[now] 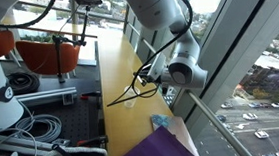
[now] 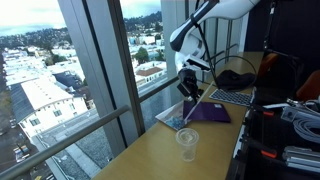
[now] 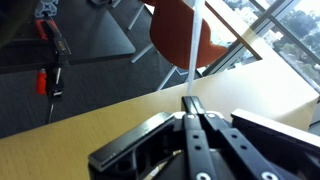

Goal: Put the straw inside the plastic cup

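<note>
The straw goes down with my gripper toward the open rim of the clear plastic cup next for release there, since the cup stands upright below my gripper.
My gripper is shut on the thin whitish straw and holds it above the wooden table. The straw slants down from the fingers toward the clear plastic cup. The cup stands upright on the table, just below and in front of the straw's lower end. In the wrist view the straw sticks straight out from between the closed fingers. The cup does not show in the wrist view. In both exterior views the gripper is over the table, and I can make out the cup there.
A purple folder and a flat, pale item with a light-blue patch lie on the table behind the cup. A black cloth and a keyboard sit farther back. Black cables hang by the arm. A window runs along the table.
</note>
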Robot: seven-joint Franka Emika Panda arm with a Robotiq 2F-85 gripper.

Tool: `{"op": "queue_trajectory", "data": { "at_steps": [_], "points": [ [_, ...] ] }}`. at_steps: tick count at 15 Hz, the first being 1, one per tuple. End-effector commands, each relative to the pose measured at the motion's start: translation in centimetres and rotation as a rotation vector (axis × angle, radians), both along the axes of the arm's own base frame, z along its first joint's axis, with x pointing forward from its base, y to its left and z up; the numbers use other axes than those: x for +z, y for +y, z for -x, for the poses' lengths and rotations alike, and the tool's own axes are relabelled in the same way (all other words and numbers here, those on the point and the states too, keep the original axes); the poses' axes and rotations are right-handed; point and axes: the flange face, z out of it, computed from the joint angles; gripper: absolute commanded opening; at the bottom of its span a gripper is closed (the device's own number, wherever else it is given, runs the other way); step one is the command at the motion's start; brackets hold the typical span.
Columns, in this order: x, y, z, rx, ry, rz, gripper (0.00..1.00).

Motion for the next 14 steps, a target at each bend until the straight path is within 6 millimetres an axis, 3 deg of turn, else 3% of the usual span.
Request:
{"op": "queue_trajectory", "data": {
  "at_steps": [1, 6, 14],
  "points": [
    [-1.3, -0.6, 1.6, -0.005, 0.049, -0.023, 0.00],
    [-3.1, -1.3, 2.6, -0.006, 0.081, -0.032, 0.00],
    [-5.5, -1.6, 1.7, 0.021, 0.022, -0.099, 0.00]
  ]
}}
